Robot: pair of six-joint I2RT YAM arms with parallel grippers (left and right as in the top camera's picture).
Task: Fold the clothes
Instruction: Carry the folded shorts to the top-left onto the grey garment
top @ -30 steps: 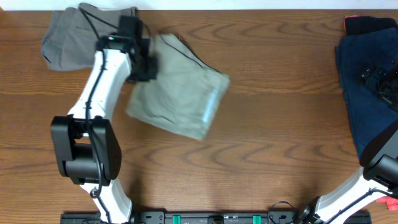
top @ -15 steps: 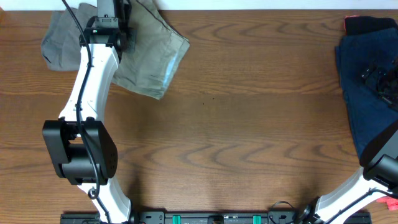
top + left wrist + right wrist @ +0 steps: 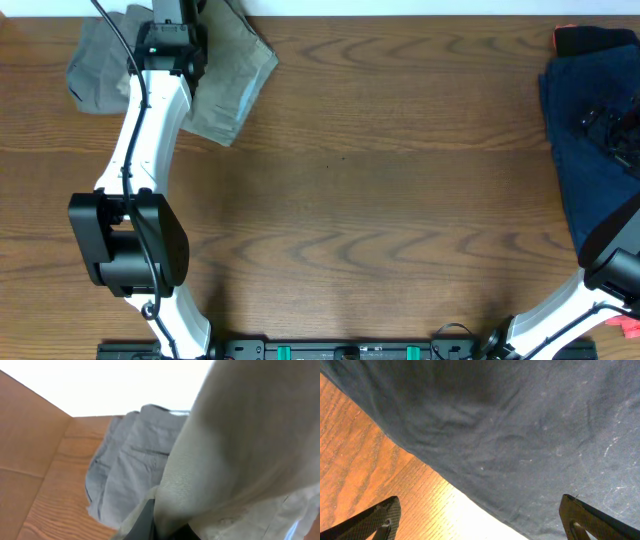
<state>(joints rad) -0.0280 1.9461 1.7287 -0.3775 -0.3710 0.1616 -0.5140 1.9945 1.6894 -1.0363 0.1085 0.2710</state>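
The grey-brown shorts (image 3: 98,68) (image 3: 130,470) are partly uncovered to the left of my left gripper in the overhead view, so next I will carry the slanted khaki shorts that way over them and let go.
The folded khaki-beige shorts (image 3: 235,75) lie at the table's far left corner, partly on the grey-brown shorts (image 3: 98,68). My left gripper (image 3: 185,15) is shut on the khaki shorts (image 3: 240,450) at their far edge; the cloth fills the left wrist view, with the grey-brown shorts (image 3: 130,470) beyond. The navy garment (image 3: 585,150) lies at the right edge. My right gripper (image 3: 608,130) hangs open just above the navy cloth (image 3: 520,425), its fingers spread wide and holding nothing.
A dark item with a red edge (image 3: 590,38) lies at the far right corner beside the navy garment. The wooden table (image 3: 380,220) runs to a white far edge. The arm bases stand at the front edge.
My left gripper has dragged the khaki shorts up and to the left, from the table's left-middle onto the grey-brown shorts at the far corner. The right arm has not moved.
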